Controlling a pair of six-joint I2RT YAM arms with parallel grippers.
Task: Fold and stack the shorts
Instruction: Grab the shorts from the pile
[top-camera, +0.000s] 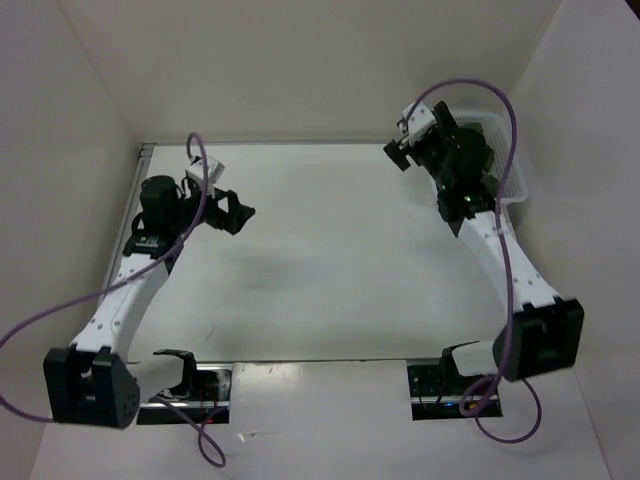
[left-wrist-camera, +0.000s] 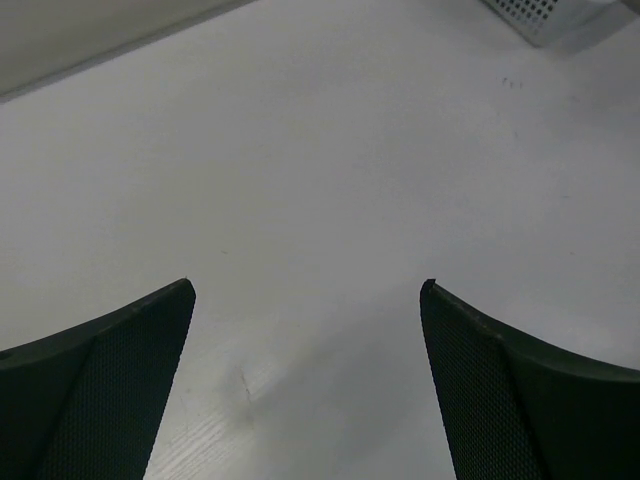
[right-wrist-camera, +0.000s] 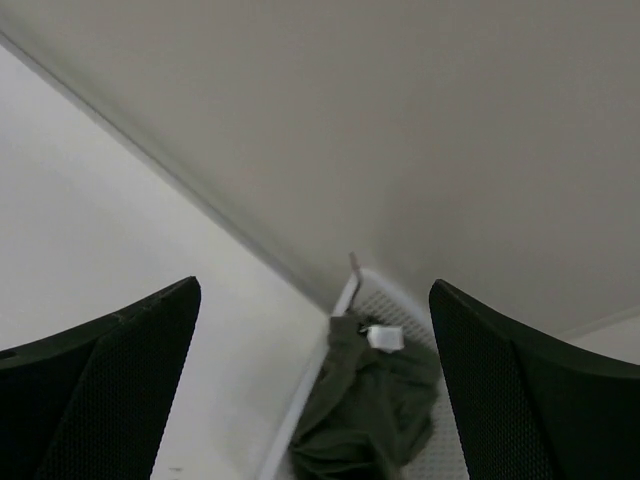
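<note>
The shorts lie crumpled below my right gripper, to its right in the top view, so I need to turn it and lower it onto the shorts' edge along the basket's rim.
The dark olive-green shorts lie crumpled inside the white mesh basket, with a small white tag on top. They show only in the right wrist view; in the top view my right arm hides them. My right gripper is open and empty, held in the air by the basket's left rim, toward the back; in the top view it is at the far right. My left gripper is open and empty over bare table, and the top view shows it at the left.
The basket stands in the far right corner against the walls; its corner shows in the left wrist view. White walls close the table at the back, left and right. Purple cables loop from both arms.
</note>
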